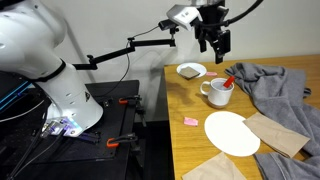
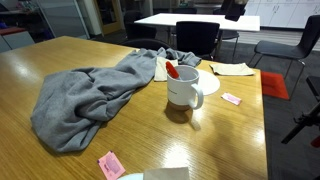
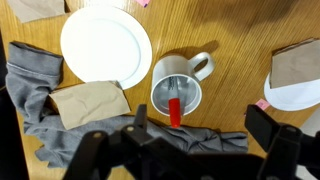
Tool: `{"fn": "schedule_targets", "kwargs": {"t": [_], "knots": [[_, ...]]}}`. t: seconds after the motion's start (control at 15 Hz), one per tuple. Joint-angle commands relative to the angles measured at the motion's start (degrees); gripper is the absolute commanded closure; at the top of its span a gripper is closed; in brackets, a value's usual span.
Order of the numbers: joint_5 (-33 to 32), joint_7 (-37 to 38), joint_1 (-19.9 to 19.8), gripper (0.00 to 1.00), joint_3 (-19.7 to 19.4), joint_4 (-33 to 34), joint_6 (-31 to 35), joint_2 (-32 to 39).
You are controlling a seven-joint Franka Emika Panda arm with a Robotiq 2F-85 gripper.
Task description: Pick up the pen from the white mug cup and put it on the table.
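Observation:
My gripper moves down and outward next until its open fingers stand around the red pen's top, since that top sticks out over the mug's rim.
The white mug cup (image 1: 215, 93) stands upright on the wooden table (image 1: 190, 100), between a plate and a grey cloth. The red pen (image 1: 229, 82) leans inside it, with its top sticking out over the rim. Mug (image 2: 184, 89) and pen (image 2: 172, 71) also show in both exterior views. In the wrist view the mug (image 3: 178, 85) is seen from above, with the pen (image 3: 173, 110) against its near rim. My gripper (image 1: 213, 43) hangs well above the mug, open and empty. In the wrist view its fingers (image 3: 200, 125) frame the mug.
A white plate (image 3: 105, 45) lies next to the mug, and a small plate (image 1: 191, 71) sits behind it. A crumpled grey cloth (image 2: 90, 95) lies close against the mug. Brown paper napkins (image 3: 90, 102) and two pink packets (image 1: 190, 121) lie on the table. The table edge runs near the robot base.

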Motion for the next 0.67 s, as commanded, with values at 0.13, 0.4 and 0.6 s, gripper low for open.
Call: {"fn": "schedule_targets", "kwargs": {"t": [0.13,0.4,0.6], "knots": [[-5.0,8.6,-1.4,0.0,2.9,3.4,5.0,7.4],[-12.6,16.0,-1.5,0.0,3.3,5.2,7.0,11.5],[-16.6,19.6,-1.0,0.0,3.0,6.9,5.9,14.3]]}}
